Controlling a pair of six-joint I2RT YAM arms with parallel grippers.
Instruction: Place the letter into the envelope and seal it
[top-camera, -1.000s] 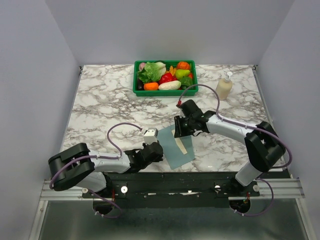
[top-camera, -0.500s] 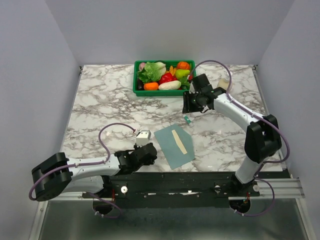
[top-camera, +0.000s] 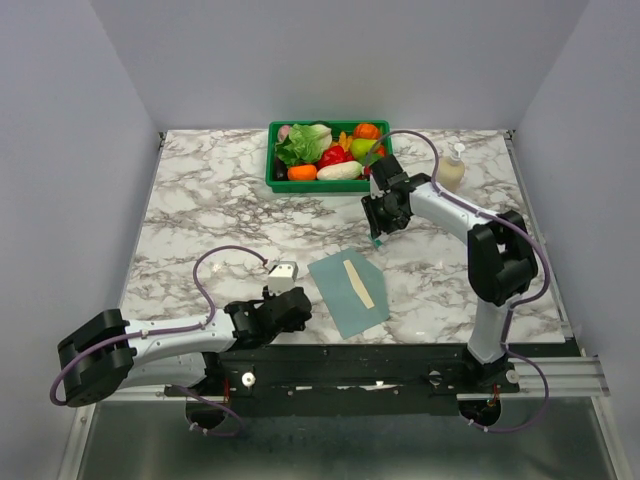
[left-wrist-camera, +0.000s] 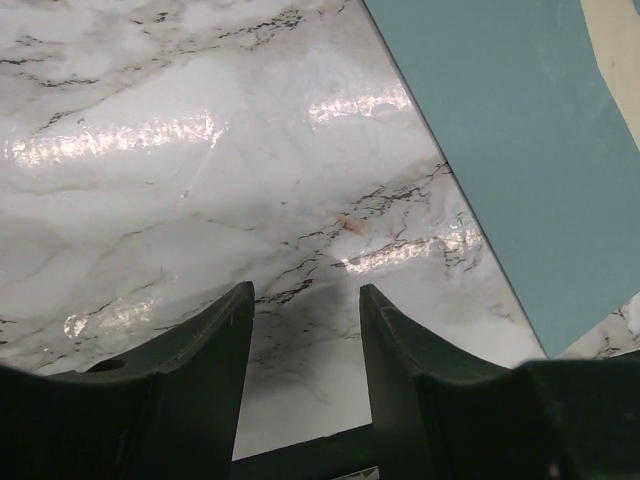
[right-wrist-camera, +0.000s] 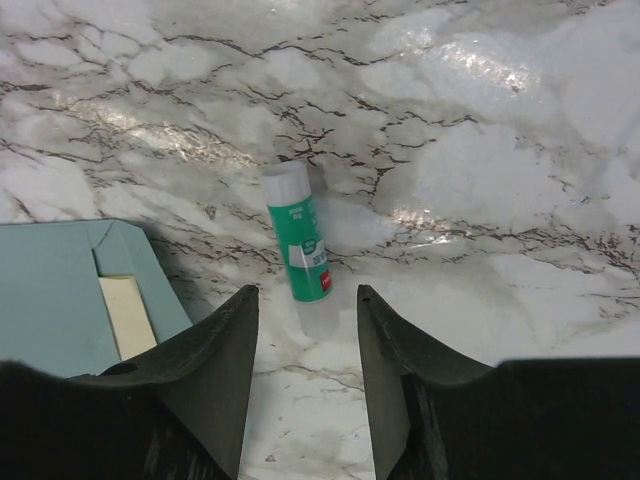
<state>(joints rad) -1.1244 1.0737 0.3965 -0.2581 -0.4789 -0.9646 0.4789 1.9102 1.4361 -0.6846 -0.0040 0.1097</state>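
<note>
The glue stick is below my right gripper and lines up with the gap between its open fingers. That gripper needs to lower them next onto its green middle (top-camera: 376, 240) (right-wrist-camera: 300, 247).
The teal envelope (top-camera: 343, 300) lies flat near the table's front edge, with a strip of the cream letter (top-camera: 359, 283) showing in its opening. My left gripper (top-camera: 303, 306) hovers low just left of it, open and empty. Its wrist view has the envelope (left-wrist-camera: 500, 150) at upper right, with a corner of the letter (left-wrist-camera: 622, 45). My right gripper (top-camera: 378, 230) is open above a green-and-white glue stick (top-camera: 375, 241) lying on the marble. In the right wrist view the glue stick (right-wrist-camera: 298, 245) lies just ahead of the open fingers, with the envelope (right-wrist-camera: 50, 290) and letter (right-wrist-camera: 128, 315) at left.
A green basket (top-camera: 330, 185) of toy vegetables stands at the back centre. A pump bottle (top-camera: 450, 172) stands at the back right. The table's front edge and a dark rail run right under my left gripper.
My left gripper has opened and drawn back left off the envelope's edge. My right arm left the envelope, swung to the back right, then came down over the glue stick.
</note>
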